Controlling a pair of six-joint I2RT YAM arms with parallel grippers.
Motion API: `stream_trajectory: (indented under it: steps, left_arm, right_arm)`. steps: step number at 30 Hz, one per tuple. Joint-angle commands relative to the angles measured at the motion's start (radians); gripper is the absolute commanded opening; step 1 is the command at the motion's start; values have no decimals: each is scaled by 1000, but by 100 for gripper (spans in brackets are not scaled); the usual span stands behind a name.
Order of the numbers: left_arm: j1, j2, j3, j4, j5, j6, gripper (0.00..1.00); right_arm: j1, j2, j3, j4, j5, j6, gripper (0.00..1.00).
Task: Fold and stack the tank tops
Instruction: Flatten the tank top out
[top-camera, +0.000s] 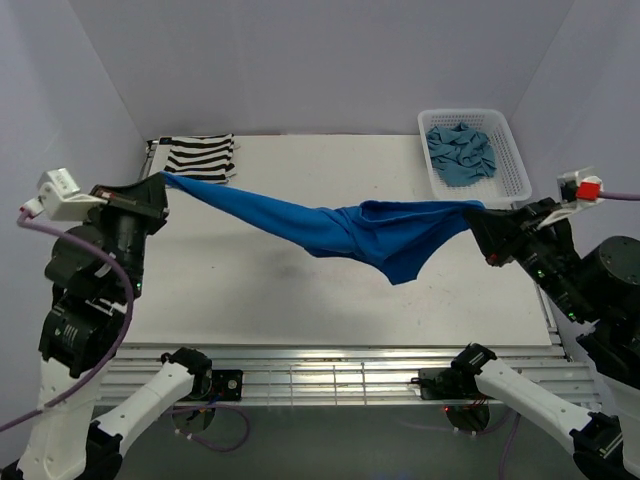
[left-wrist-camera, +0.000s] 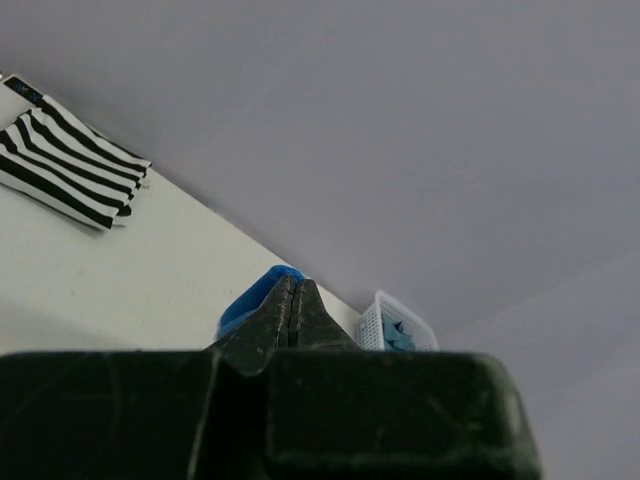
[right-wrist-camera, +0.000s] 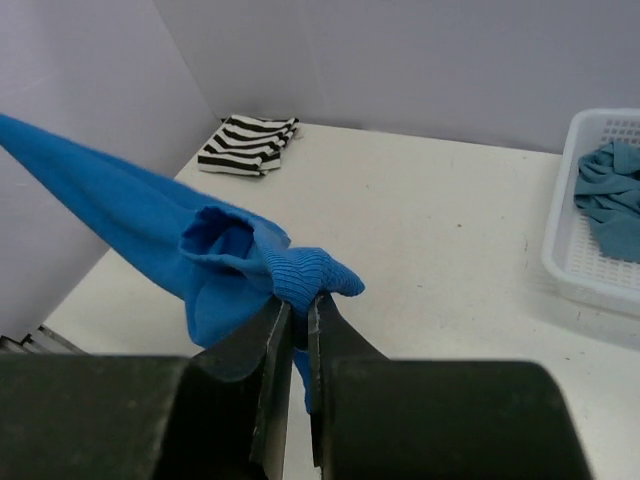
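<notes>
The tank top still hangs in midair, so its blue end goes down with my right gripper onto the bare tabletop near the basket (right-wrist-camera: 535, 338) next for release.
The royal blue tank top (top-camera: 340, 228) hangs stretched in the air between my two grippers, sagging in the middle above the table. My left gripper (top-camera: 160, 188) is shut on its left end; the blue cloth (left-wrist-camera: 250, 298) peeks beside the closed fingertips (left-wrist-camera: 291, 285). My right gripper (top-camera: 484, 222) is shut on its right end, a ribbed hem (right-wrist-camera: 305, 275) bunched between the fingers (right-wrist-camera: 296, 305). The striped tank top (top-camera: 201, 156) lies folded at the far left corner, also in both wrist views (left-wrist-camera: 65, 160) (right-wrist-camera: 247, 143). The teal tank top (top-camera: 461, 152) lies crumpled in the basket.
A white lattice basket (top-camera: 512, 160) stands at the far right of the table, seen also in the right wrist view (right-wrist-camera: 570, 255) and the left wrist view (left-wrist-camera: 375, 325). Grey walls close in the table on three sides.
</notes>
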Motion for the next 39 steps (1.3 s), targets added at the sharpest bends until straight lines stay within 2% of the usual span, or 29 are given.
stream_trajectory:
  steps: [1, 4, 6, 10, 11, 12, 13, 15, 16, 17, 18, 20, 21, 22, 25, 28, 29, 32, 33, 34, 36, 39]
  left_arm:
    - [-2, -72, -10, -35, -20, -12, 0]
    - [-4, -44, -41, -59, -10, -29, 0]
    - [-2, 26, -68, -96, -14, -63, 0]
    - [-1, 187, -176, -122, -61, -122, 0]
    - [2, 230, -197, -122, -58, -135, 0]
    - [18, 325, -240, -109, -47, -144, 0]
    - [30, 376, -261, -92, 4, -147, 0]
    - [76, 480, -295, -21, 74, -127, 0]
    - [88, 585, -317, 9, 101, -120, 0]
    - [96, 640, -318, 34, 100, -110, 0]
    - [108, 695, -311, 72, 100, -91, 0]
    - [122, 841, -266, 108, 137, -64, 0]
    - [128, 879, -245, 123, 152, -57, 0]
    - [130, 910, -207, 129, 169, -37, 0]
    - [130, 952, -190, 163, 204, -8, 0]
    - [130, 938, -202, 178, 209, 8, 0]
    - [128, 932, -206, 178, 213, 15, 0]
    - [130, 895, -249, 178, 235, 6, 0]
    - [130, 873, -274, 178, 235, -1, 0]
    - [130, 864, -283, 180, 235, -3, 0]
    - [130, 846, -300, 181, 238, -3, 0]
    - [130, 818, -318, 178, 241, -9, 0]
  right_arm:
    - [-3, -31, 32, -66, 44, 26, 8]
    - [-3, -11, 2, -114, 126, 57, 8]
    - [-3, 27, -43, -127, 176, 75, 8]
    - [-6, 153, -168, -125, 434, 125, 8]
    - [-15, 190, -192, -124, 439, 128, 8]
    - [-73, 281, -222, -123, 418, 119, 8]
    - [-119, 326, -244, -108, 300, 97, 8]
    - [-283, 447, -344, 45, 127, 15, 8]
    - [-326, 498, -368, 99, -50, -10, 8]
    - [-397, 552, -374, 160, -120, -35, 8]
    - [-414, 672, -362, 165, -161, -44, 8]
    - [-428, 779, -273, 155, -196, -73, 25]
    - [-431, 842, -241, 140, -225, -81, 40]
    - [-430, 857, -186, 130, -251, -95, 62]
    - [-428, 815, -192, 135, -245, -95, 76]
    - [-428, 694, -279, 138, -251, -53, 83]
    - [-428, 655, -369, 139, -265, -40, 84]
    - [-414, 490, -529, 145, -336, 37, 95]
    - [-411, 407, -639, 147, -353, 92, 98]
    - [-411, 366, -688, 144, -382, 123, 90]
    - [-407, 268, -806, 141, -426, 187, 90]
    - [-370, 192, -876, 115, -451, 240, 90]
